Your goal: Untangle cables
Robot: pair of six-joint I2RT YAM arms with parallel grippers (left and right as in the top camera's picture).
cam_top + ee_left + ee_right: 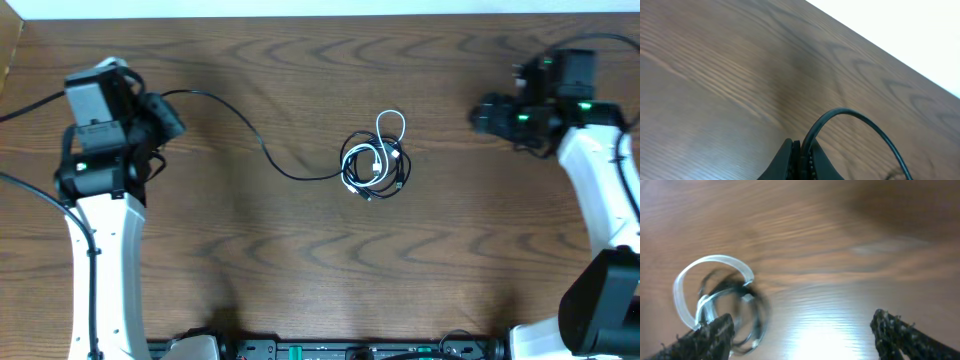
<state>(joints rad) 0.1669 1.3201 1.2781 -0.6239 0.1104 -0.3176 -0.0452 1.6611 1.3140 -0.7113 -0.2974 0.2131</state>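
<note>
My right gripper is to move down next and to its left in the overhead view, onto the white loop, because that loop sticks out from the bundle.
The black cable (250,135) runs from my left gripper (172,112) across the table to a coiled bundle at the centre, where it is wound with the white cable (390,130). My left gripper (802,155) is shut on the black cable (860,120), which arcs up out of the jaws and off to the right. My right gripper (482,115) is open and empty, off to the right of the bundle. In the right wrist view the white loop (710,280) and blurred black coils (747,310) lie by the left finger of that gripper (802,335).
The wooden table (300,260) has a pale far edge (300,8). Thick black arm wires (610,45) run at the far left (30,105) and by the right arm. Equipment sits along the front edge (340,350).
</note>
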